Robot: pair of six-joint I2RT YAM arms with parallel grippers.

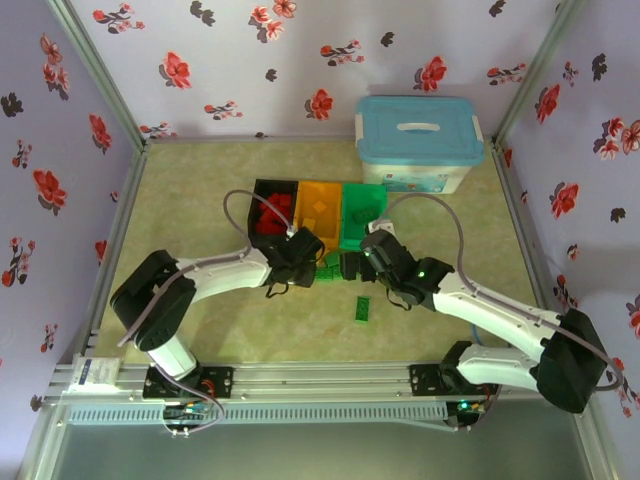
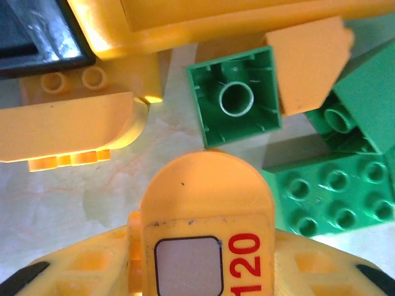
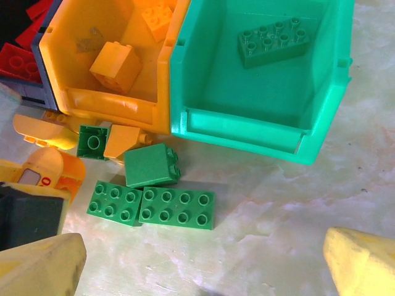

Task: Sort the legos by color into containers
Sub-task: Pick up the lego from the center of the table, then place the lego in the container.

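Note:
My left gripper raises the rounded lego (image 2: pixel 207 191) over the near rim of the orange container (image 2: pixel 253 13), which stands outward, next and releases it among the matching legos inside.
My left gripper (image 2: pixel 207 259) is shut on a yellow rounded lego (image 2: pixel 207 191) marked "120", low over the table in front of the orange container (image 1: pixel 320 208). Beside it lie an upturned green lego (image 2: pixel 237 98), an orange slope (image 2: pixel 308 68) and a yellow curved lego (image 2: pixel 68 126). My right gripper (image 3: pixel 200 271) stands wide open above two flat green legos (image 3: pixel 178 208) and a green block (image 3: pixel 151 164), just in front of the green container (image 3: pixel 247 126). The black container (image 1: pixel 275 210) holds red legos (image 3: pixel 18 58).
A large white tub with a light-blue lid (image 1: pixel 420 145) stands at the back right. One green lego (image 1: pixel 364 309) lies alone nearer the arm bases. The two grippers are close together in front of the bins (image 1: pixel 305 262). Flowered walls enclose the table.

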